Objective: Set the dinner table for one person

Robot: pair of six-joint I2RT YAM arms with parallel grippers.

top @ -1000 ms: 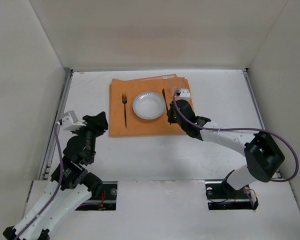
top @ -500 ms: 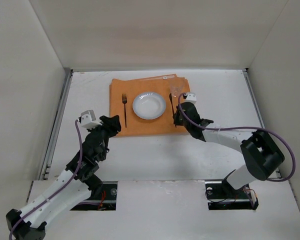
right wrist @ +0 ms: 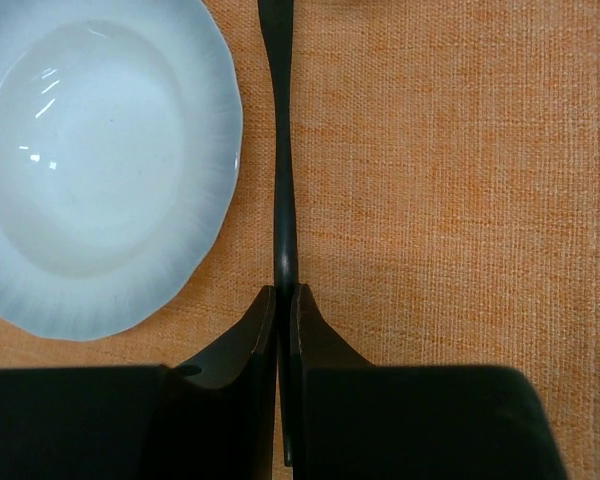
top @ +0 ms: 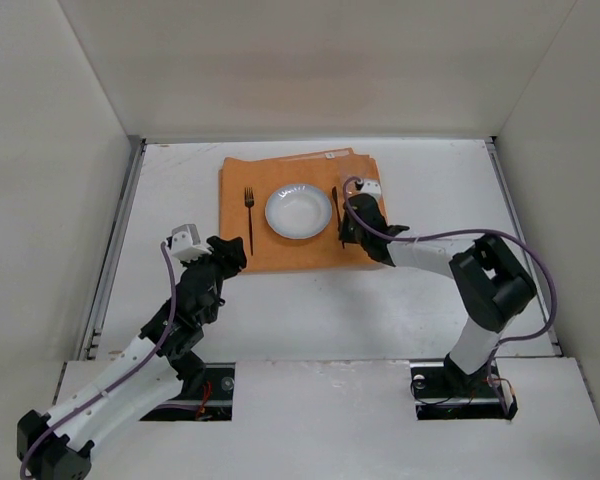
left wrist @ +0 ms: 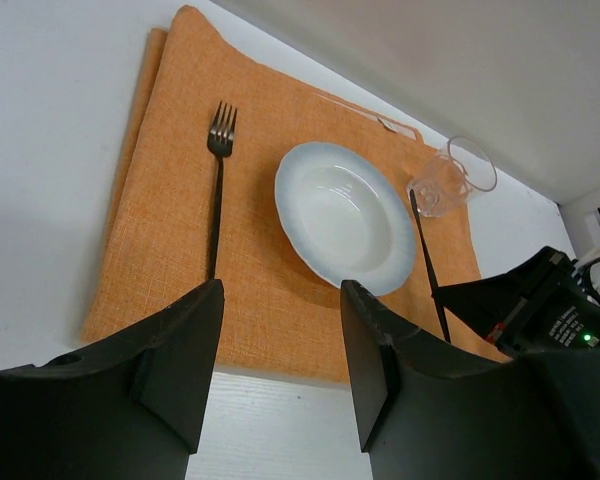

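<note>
My right gripper should next move down gently, slightly away from the plate, and let go of the knife, as the part of the placemat beside the plate is just below it.
The white dinner table (top: pixel 430 300) carries an orange placemat (top: pixel 280 255). On the mat stands a white plate (top: pixel 298 211) with a black fork (top: pixel 249 215) to its left. A black knife (top: pixel 337 205) lies along the plate's right side. My right gripper (top: pixel 343 236) is shut on the knife's handle (right wrist: pixel 278 150), low over the mat (right wrist: pixel 430 200), beside the plate (right wrist: pixel 90 170). My left gripper (top: pixel 232 250) is open and empty at the mat's near left corner. The left wrist view shows the fork (left wrist: pixel 217 200), the plate (left wrist: pixel 345 220) and the knife (left wrist: pixel 427 260).
A clear glass (left wrist: pixel 450 180) stands on the mat's far right corner, just beyond the knife tip. White walls close in the table on the left, far and right sides. The arm bases sit at the near edge.
My left gripper has moved right and forward to the placemat's near left corner. My right arm has folded its elbow inward, with the gripper staying shut on the knife beside the plate.
</note>
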